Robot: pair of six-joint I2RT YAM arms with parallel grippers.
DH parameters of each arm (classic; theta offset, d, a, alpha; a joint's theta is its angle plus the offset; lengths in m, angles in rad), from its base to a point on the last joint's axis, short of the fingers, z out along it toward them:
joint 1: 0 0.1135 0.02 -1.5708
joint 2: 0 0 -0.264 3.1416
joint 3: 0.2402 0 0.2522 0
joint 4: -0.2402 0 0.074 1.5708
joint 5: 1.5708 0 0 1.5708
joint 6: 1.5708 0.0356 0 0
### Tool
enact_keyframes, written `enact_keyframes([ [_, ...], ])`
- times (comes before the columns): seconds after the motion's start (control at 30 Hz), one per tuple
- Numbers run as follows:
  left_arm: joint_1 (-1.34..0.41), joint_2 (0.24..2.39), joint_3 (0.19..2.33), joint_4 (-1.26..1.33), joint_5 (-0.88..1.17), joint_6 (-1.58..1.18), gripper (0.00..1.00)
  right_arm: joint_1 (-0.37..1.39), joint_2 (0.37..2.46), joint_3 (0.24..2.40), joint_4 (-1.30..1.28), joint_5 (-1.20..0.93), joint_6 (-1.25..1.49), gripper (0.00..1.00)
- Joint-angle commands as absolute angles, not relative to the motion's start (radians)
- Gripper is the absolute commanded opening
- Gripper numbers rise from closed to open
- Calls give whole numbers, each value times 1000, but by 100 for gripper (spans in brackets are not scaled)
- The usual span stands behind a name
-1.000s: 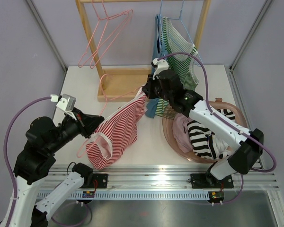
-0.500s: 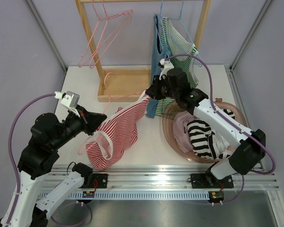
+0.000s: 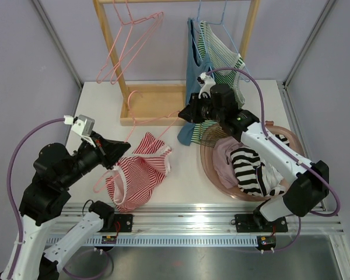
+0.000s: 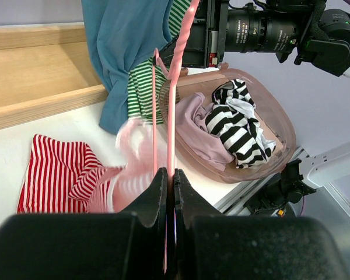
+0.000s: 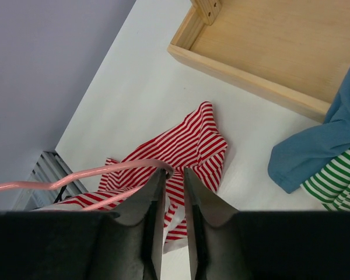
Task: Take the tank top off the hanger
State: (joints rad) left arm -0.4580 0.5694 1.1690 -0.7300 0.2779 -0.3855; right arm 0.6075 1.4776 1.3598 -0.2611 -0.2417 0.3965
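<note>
I should next lift the hanger outward with my left gripper onto the rack's rod, outward of and above that gripper, where empty pink hangers hang, and release it.
The red-and-white striped tank top lies crumpled on the white table between the arms, also seen in the wrist views. My left gripper is shut on the pink wire hanger, which slants up over the top toward the right gripper. The top's near edge is blurred beside the wire; I cannot tell whether it still hangs on it. My right gripper hovers above the top, open by a narrow gap with nothing between its fingers. The hanger's bend touches its left finger from outside.
A wooden rack stands at the back with empty pink hangers and a blue top and a green striped top on hangers. A pink basin holding clothes sits at the right, under the right arm.
The right gripper opened and let go of the tank top's upper end, which dropped from its stretched slant onto the table. The right gripper moved slightly to the right.
</note>
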Motion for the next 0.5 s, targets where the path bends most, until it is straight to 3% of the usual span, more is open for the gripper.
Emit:
enact_keyframes([
  [0.0,-460,549,1192,-630,293,-385,0,588,1486,1353,-230,-267,411,23],
  [0.1,-460,545,1175,-601,290,-399,0,589,1502,1350,-226,-305,426,25],
  [0.2,-460,541,1151,-529,298,-433,0,589,1464,1290,-160,-339,452,47],
  [0.23,-460,543,1138,-493,293,-448,0,589,1432,1273,-143,-353,459,63],
  [0.27,-460,548,1132,-476,284,-454,0,588,1415,1238,-109,-383,463,70],
  [0.3,-460,551,1128,-442,269,-459,0,589,1373,1221,-94,-400,468,87],
  [0.37,-460,561,1124,-416,244,-466,0,589,1332,1160,-39,-449,474,99],
  [0.47,-460,590,1127,-367,221,-480,0,589,1243,1076,64,-523,480,99],
])
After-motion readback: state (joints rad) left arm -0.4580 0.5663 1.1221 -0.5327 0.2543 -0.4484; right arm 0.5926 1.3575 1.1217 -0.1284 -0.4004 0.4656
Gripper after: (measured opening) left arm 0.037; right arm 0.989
